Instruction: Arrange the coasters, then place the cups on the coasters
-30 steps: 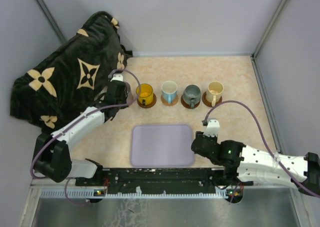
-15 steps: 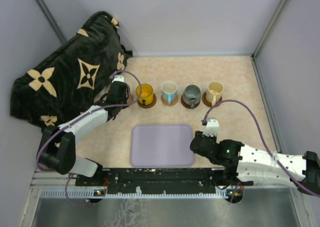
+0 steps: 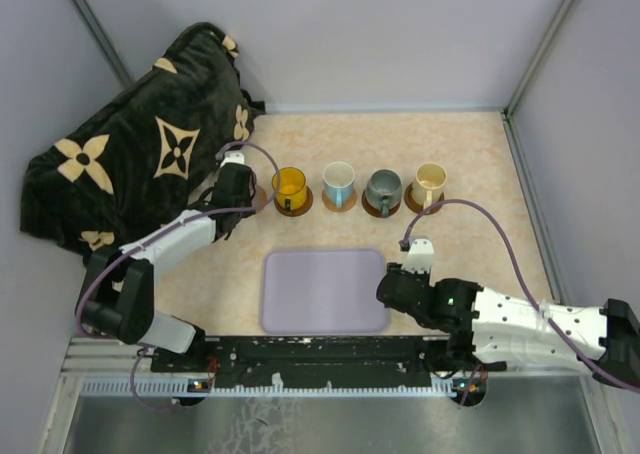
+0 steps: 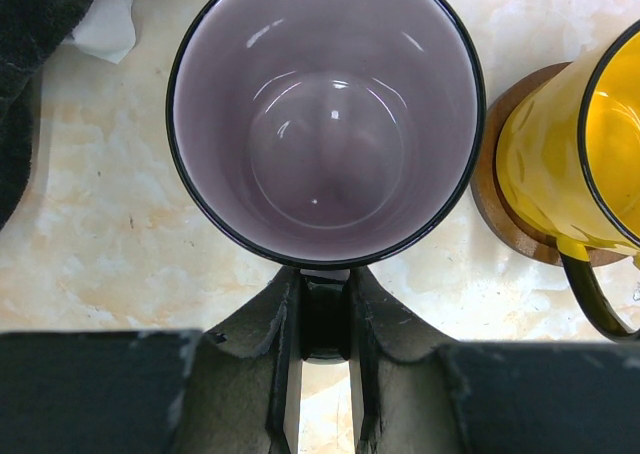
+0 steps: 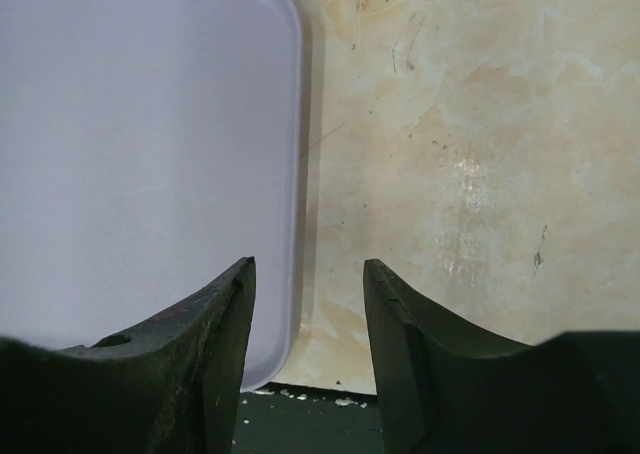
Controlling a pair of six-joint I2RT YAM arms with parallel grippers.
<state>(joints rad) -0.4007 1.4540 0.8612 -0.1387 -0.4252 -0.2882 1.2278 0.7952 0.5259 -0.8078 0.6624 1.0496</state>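
The left gripper next needs to come down until the mauve cup stands on the coaster beside the yellow cup and let go of the cup's dark handle, because the cup hangs over that coaster.
A mauve cup (image 4: 325,114) fills the left wrist view, upright and empty. My left gripper (image 4: 326,279) is shut on its dark handle (image 4: 326,324); in the top view a coaster's edge shows under it. In the top view that gripper (image 3: 238,187) covers the cup, just left of the yellow cup (image 3: 290,185). The yellow cup (image 4: 575,154) stands on a wooden coaster (image 4: 495,189). To its right, the light blue cup (image 3: 339,181), grey-green cup (image 3: 383,186) and cream cup (image 3: 430,178) each stand on a coaster (image 3: 413,202). My right gripper (image 5: 308,274) is open and empty over the tray's right edge.
The lavender tray (image 3: 290,292) lies in front of the row of cups, its right corner (image 5: 150,174) under the right gripper. A dark patterned blanket (image 3: 130,164) is heaped at the back left, close to the left arm. Grey walls enclose the table.
The left arm's elbow has swung in while its gripper stays shut on the mauve cup beside the yellow one. The right arm has edged slightly left towards the tray.
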